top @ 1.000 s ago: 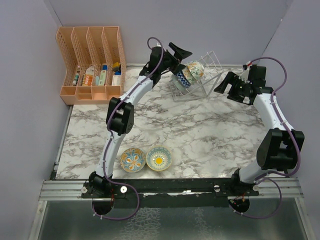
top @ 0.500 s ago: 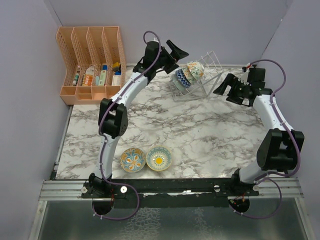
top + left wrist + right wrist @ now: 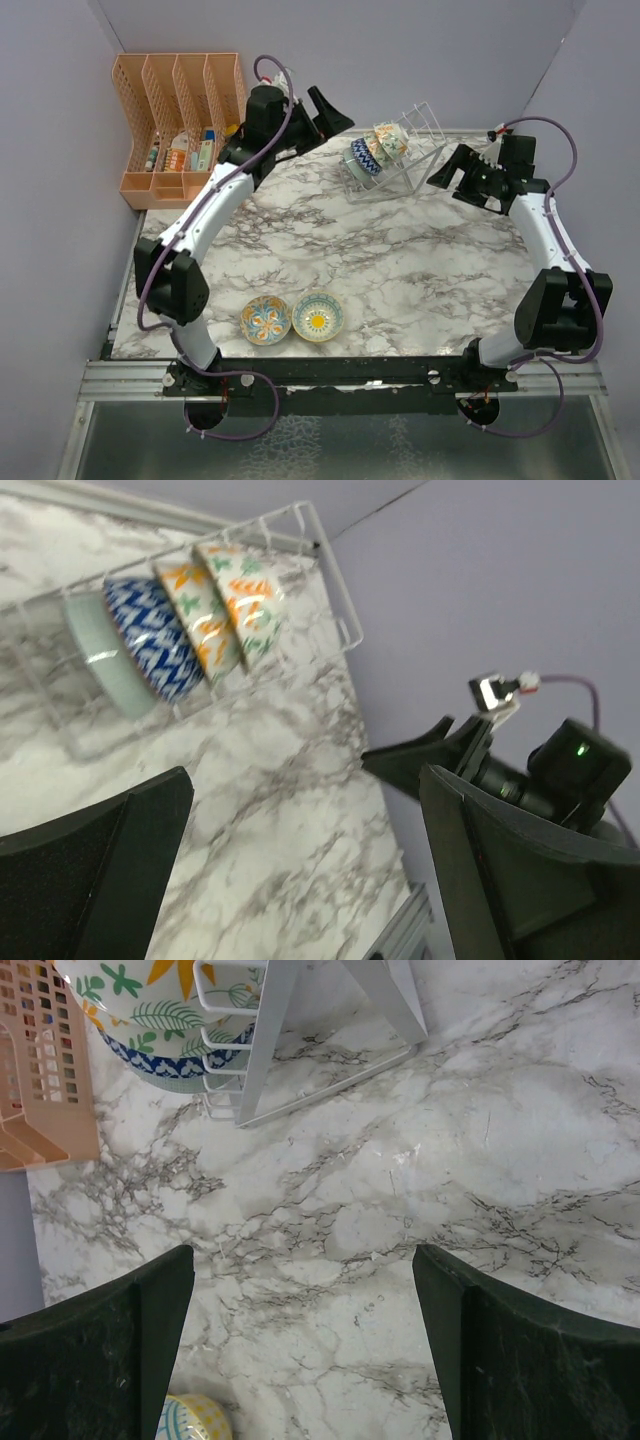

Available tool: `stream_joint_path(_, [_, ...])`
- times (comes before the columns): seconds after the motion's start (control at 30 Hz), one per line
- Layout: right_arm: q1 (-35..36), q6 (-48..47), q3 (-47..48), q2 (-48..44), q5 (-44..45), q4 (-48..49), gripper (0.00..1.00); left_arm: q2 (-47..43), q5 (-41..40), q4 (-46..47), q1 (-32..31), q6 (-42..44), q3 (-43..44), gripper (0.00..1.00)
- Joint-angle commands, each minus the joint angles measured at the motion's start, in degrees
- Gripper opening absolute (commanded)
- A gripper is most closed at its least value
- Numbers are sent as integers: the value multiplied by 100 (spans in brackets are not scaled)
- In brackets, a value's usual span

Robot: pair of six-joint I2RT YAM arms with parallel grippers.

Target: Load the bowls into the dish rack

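Observation:
My left gripper is beside the rack. It will move back from there next and down onto the rim of the yellow bowl, away from the blue-orange bowl.
The clear wire dish rack (image 3: 400,165) stands at the back of the marble table and holds a row of bowls (image 3: 375,148) on edge. In the left wrist view the rack (image 3: 330,600) holds a pale teal bowl, a blue zigzag bowl (image 3: 150,645) and cream floral bowls (image 3: 235,605). A blue-orange bowl (image 3: 265,319) and a yellow bowl (image 3: 318,315) sit side by side near the front edge. My left gripper (image 3: 332,112) (image 3: 305,880) is open and empty, just left of the rack. My right gripper (image 3: 447,170) (image 3: 305,1340) is open and empty, just right of it.
An orange slotted file organizer (image 3: 185,125) with small items stands at the back left; it also shows in the right wrist view (image 3: 40,1070). Purple walls close the back and both sides. A metal rail (image 3: 340,375) runs along the near edge.
My left arm has swung left and back from the rack, its gripper open and empty. The bowls in the rack stay put. The right arm has barely moved.

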Motion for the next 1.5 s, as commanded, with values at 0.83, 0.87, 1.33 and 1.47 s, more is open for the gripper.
stream_joint_path(0.83, [-35, 187, -497, -326, -297, 162, 90, -2045, -3020, -2329, -4841, 1951, -4306, 82])
stream_joint_path(0.87, [-35, 190, -511, -328, -304, 153, 90, -1925, -3113, -2287, -4875, 1968, -4318, 80])
stream_joint_path(1.33, [-33, 222, -628, -281, -467, 283, 90, -1286, -3773, -2226, -5021, 1745, -4781, 51])
stream_joint_path(1.47, [-33, 224, -671, -318, -421, 298, 90, -1155, -3812, -2216, -5024, 1782, -4832, 36])
